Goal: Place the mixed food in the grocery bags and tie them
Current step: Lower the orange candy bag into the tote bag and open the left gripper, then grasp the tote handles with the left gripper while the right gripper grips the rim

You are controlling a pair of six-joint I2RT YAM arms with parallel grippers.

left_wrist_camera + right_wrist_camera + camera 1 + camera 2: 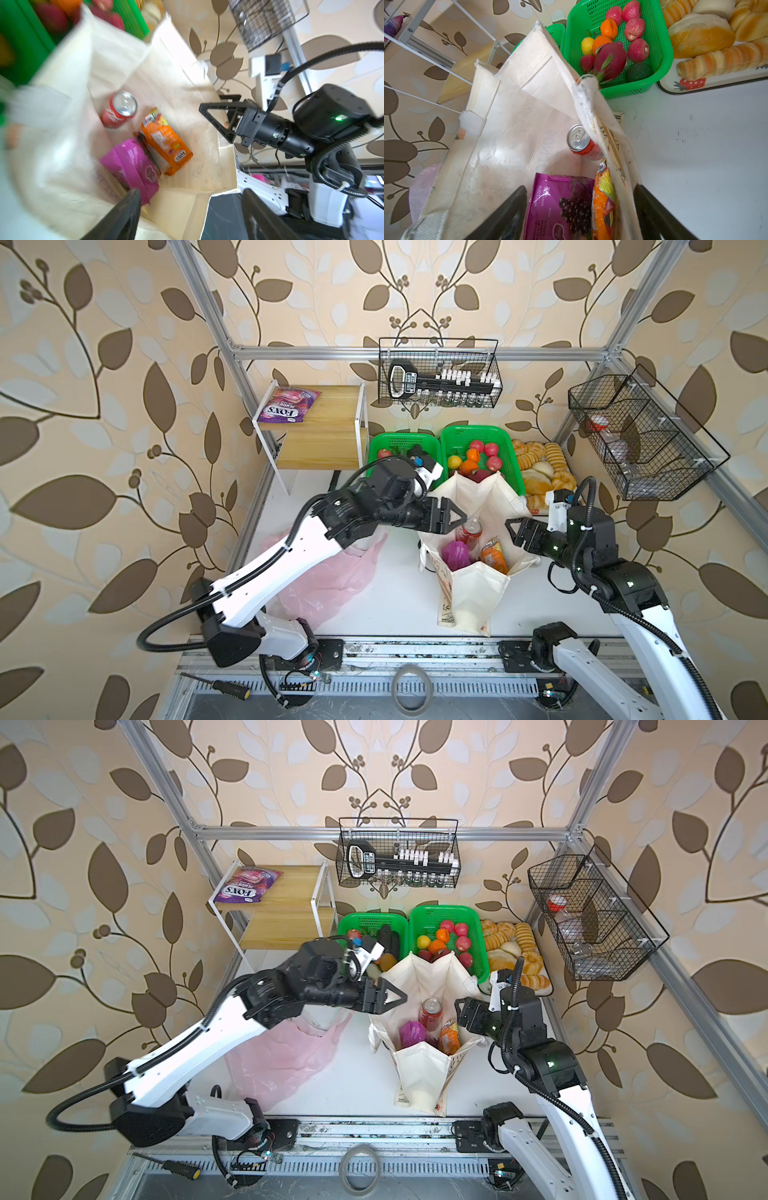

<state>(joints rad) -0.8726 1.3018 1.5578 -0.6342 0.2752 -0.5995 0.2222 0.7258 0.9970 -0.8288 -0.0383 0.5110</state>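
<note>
I should move my left gripper off the tote's opening toward the pink plastic bag (332, 576) and lower it onto the tote's rim on that side, since its fingers reach past that rim.
The cream canvas tote (471, 597) (419, 1073) stands open mid-table. Inside lie a red soda can (468, 533) (119, 110) (579, 141), a purple grape packet (455, 556) (133, 166) (560, 203) and an orange candy bag (494, 556) (166, 143) (604, 199). My left gripper (459, 516) (399, 996) (192, 199) hovers open over the tote's left rim, holding nothing. My right gripper (513, 531) (459, 1011) (580, 193) is open, its jaws straddling the tote's right wall. The pink plastic bag (332, 576) (282, 1065) lies flat under the left arm.
Two green baskets (507, 439) (662, 52) behind the tote hold a dragon fruit (609, 60), a lemon (587, 45), oranges and other fruit. A bread tray (540, 472) sits back right. A wooden shelf (328, 423) carries a purple FOX'S pouch (286, 404). Wire baskets (640, 435) hang on the frame.
</note>
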